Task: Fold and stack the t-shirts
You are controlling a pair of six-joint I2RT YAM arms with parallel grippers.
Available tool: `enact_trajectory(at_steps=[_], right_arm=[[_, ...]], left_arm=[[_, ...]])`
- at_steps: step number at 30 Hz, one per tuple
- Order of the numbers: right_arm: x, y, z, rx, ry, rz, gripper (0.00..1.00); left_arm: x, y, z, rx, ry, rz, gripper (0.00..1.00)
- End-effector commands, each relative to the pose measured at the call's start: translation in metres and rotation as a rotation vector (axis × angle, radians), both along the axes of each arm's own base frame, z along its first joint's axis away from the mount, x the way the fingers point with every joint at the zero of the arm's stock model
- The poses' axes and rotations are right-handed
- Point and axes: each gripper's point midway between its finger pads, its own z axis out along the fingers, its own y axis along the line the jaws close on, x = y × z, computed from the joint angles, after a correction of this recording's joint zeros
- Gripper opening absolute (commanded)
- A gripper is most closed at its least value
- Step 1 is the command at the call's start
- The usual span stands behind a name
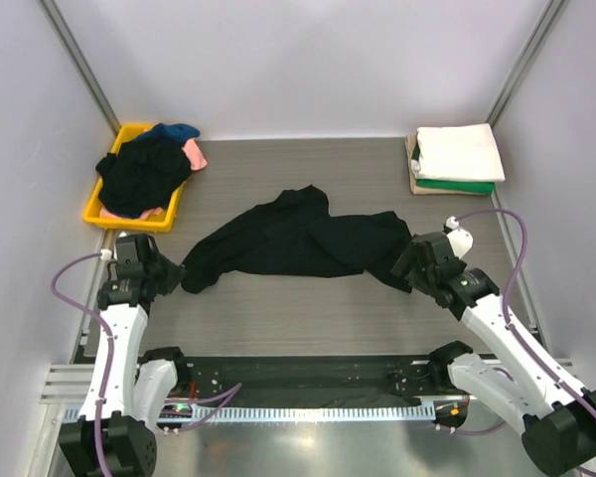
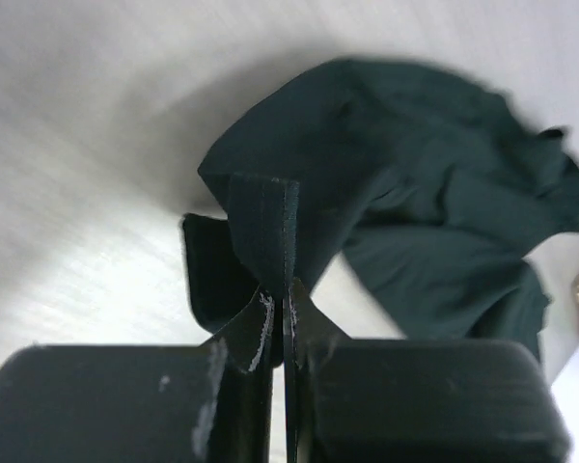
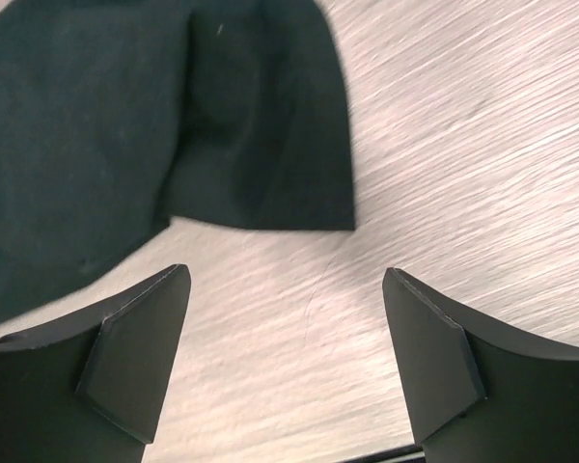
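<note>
I need to move my right gripper to the left in the top view next and down to the shirt's near edge beside the shirt's corner flap, because bare table is between its fingers.
A large black t-shirt (image 1: 298,241) lies crumpled across the middle of the table. My left gripper (image 1: 171,273) is shut on its left edge; in the left wrist view the black t-shirt (image 2: 405,193) is pinched between the closed gripper (image 2: 280,299) and trails away from it. My right gripper (image 1: 409,266) is open and empty at the shirt's right end. In the right wrist view the gripper (image 3: 288,318) hangs over bare table, with the black t-shirt (image 3: 125,116) just ahead of the fingers. Folded white (image 1: 459,151), green (image 1: 457,186) and tan shirts are stacked at the back right.
A yellow tray (image 1: 106,209) at the back left holds a heap of black (image 1: 144,174), blue (image 1: 175,130) and pink (image 1: 195,155) shirts. White walls close in the table on the left, back and right. A black rail (image 1: 298,378) runs along the near edge.
</note>
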Motion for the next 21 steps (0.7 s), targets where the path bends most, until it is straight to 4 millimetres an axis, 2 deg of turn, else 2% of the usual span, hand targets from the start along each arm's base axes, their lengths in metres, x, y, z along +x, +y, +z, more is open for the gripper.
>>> enact_trajectory(at_steps=[1,2,3,5,6,8,13,21], right_arm=[[-0.005,0.017,-0.002,0.091,-0.007,0.055,0.87],[-0.006,0.02,-0.003,0.111,-0.013,0.067,0.86],[-0.004,0.033,-0.003,0.165,-0.027,0.106,0.85],[-0.006,0.042,-0.015,0.209,-0.013,0.129,0.84],[0.002,0.05,-0.012,0.238,-0.048,0.157,0.82],[0.004,0.067,-0.014,0.298,-0.049,0.22,0.78],[0.034,0.099,-0.007,0.361,-0.055,0.321,0.73],[0.067,0.131,-0.024,0.337,-0.018,0.387,0.73]], left_arm=[[-0.013,-0.004,-0.002,0.013,0.006,-0.047,0.02],[-0.014,-0.004,-0.002,0.017,0.002,-0.047,0.02],[-0.013,-0.005,-0.002,0.012,-0.002,-0.049,0.02],[-0.011,-0.004,0.001,0.017,-0.015,-0.048,0.02],[-0.01,-0.004,0.0,0.018,-0.012,-0.047,0.02],[-0.009,-0.003,0.0,0.024,-0.01,-0.053,0.02],[-0.007,-0.003,-0.004,0.026,0.002,-0.06,0.01],[-0.007,-0.002,-0.003,0.033,-0.006,-0.063,0.01]])
